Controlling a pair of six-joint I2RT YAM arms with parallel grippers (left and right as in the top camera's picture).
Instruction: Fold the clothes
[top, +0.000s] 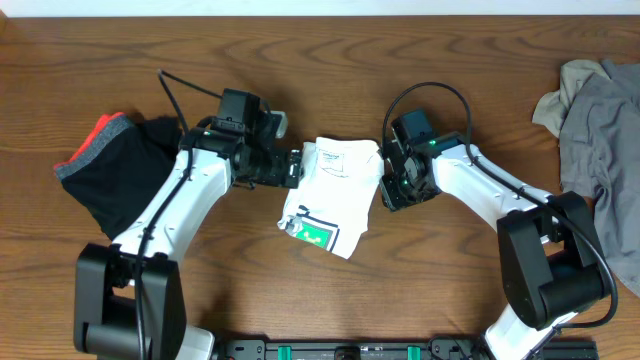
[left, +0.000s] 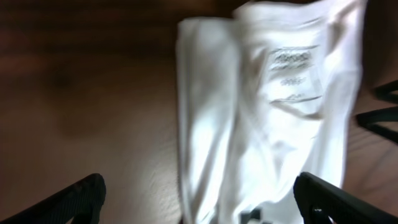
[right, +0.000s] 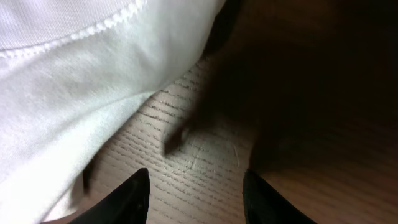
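Note:
My left gripper should go down next and to the right in the overhead view, onto the shirt's edge facing the black garment (top: 304, 181) (left: 200, 198), because its open fingers are still too high to grip that edge.
The clothes here are chiefly a white T-shirt (top: 335, 190), lying folded into a small bundle mid-table with its green-and-white patch (top: 315, 232) at the near end. In the left wrist view the shirt (left: 249, 124) shows its neck label (left: 292, 74). My left gripper (top: 293, 167) (left: 199, 205) sits at the bundle's left edge, open wide, fingers (left: 74, 199) apart over the cloth and gripping nothing. My right gripper (top: 385, 185) (right: 196, 199) is at the right edge, open, with bare wood between its fingertips (right: 124, 199). The shirt's hem (right: 81, 74) lies just to its upper left.
A black garment with a red-orange band (top: 115, 175) lies at the left of the wooden table (top: 250, 290). A grey garment (top: 600, 130) is heaped at the right edge. Both arms' bases stand at the near edge.

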